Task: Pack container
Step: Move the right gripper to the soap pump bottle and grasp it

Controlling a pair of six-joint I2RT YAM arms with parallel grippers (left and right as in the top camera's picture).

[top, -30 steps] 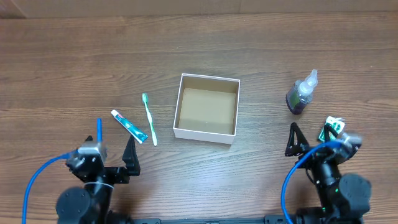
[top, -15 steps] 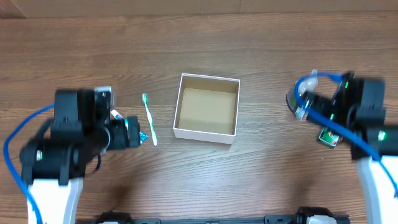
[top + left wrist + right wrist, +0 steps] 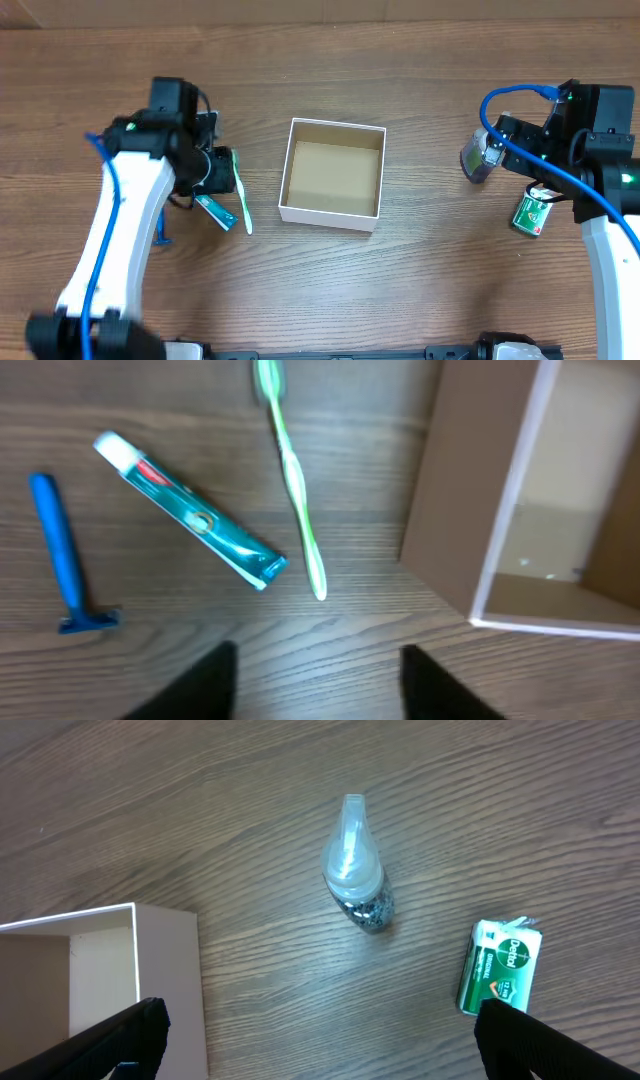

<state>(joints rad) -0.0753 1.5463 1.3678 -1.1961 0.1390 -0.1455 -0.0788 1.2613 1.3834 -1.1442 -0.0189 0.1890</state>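
My right gripper moves its open fingers outward and down to either side of the bottle's clear upper part [image 3: 491, 148] [image 3: 352, 852] next, since the whitish bottle stands upright outward of it.
The container [image 3: 333, 173], a white-walled square box with a brown inside, sits mid-table and holds nothing. To its left lie a green toothbrush [image 3: 240, 195], a toothpaste tube [image 3: 216, 211] and a blue razor [image 3: 62, 555]. My left gripper [image 3: 318, 690] hovers above the wood just short of the toothbrush [image 3: 292, 470] and toothpaste tube [image 3: 190, 510]; its jaws are apart with nothing between them. My right gripper [image 3: 335, 1040] is wide open above bare wood, between the container's wall [image 3: 165, 980] and a green soap box [image 3: 498, 967].
A small clear bottle [image 3: 478, 158] with dark contents stands right of the container, upright, also seen ahead of the right gripper as the bottle [image 3: 357, 870]. The green soap box [image 3: 530, 215] lies near the right arm. Blue cables hang off both arms.
Both arms rose from the front edge and reached over the table, the left above the toothbrush and toothpaste, the right toward the bottle. The left jaws have narrowed.
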